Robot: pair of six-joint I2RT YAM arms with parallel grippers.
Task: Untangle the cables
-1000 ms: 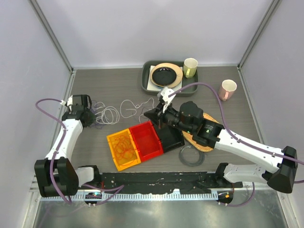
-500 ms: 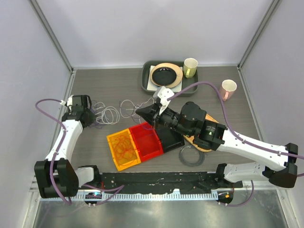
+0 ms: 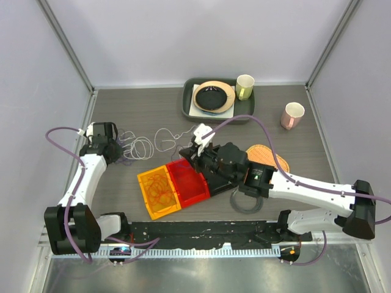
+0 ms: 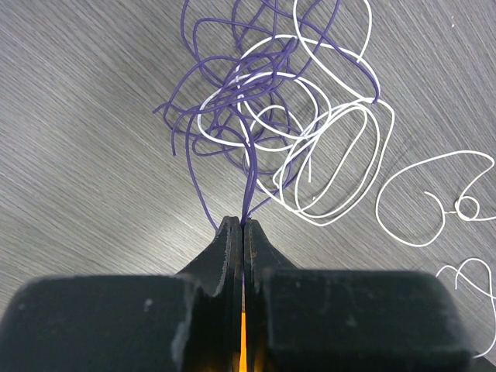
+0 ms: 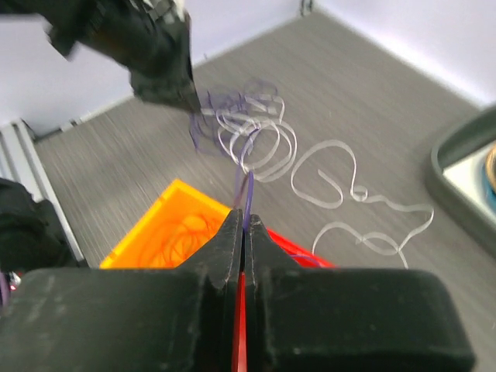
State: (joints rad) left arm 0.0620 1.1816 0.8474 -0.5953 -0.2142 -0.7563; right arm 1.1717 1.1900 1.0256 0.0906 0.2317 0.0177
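The bottom of the red bin is below my right gripper and back from it, so next I will lower my right gripper back over it, tilting its fingertips down to let go of the piece of purple cable.
A tangle of purple cable [image 4: 209, 116] lies knotted into white cable coils [image 4: 333, 163] on the grey table, left of centre. My left gripper [image 4: 243, 223] is shut on a purple strand at the tangle's near side; from above it sits at the coils' left [image 3: 113, 148]. My right gripper [image 5: 245, 217] is shut on another purple cable [image 5: 248, 192] that hangs free of the tangle. It hovers over the far edge of the red bin [image 3: 189, 180]. A loose white cable [image 3: 166, 139] snakes to the right. An orange-red cable [image 3: 160, 189] is coiled in the orange bin [image 3: 144, 180].
A black bin [image 3: 221, 177] adjoins the red one, with a clear ring [image 3: 246, 200] and a woven mat [image 3: 269, 155] to its right. At the back stand a green tray [image 3: 188, 105] with a plate and a cup, and a pink cup [image 3: 292, 115].
My right arm has shifted slightly left and nearer, keeping its shut gripper near the red bin's far edge and uncovering more of the mat. The left arm has stayed still.
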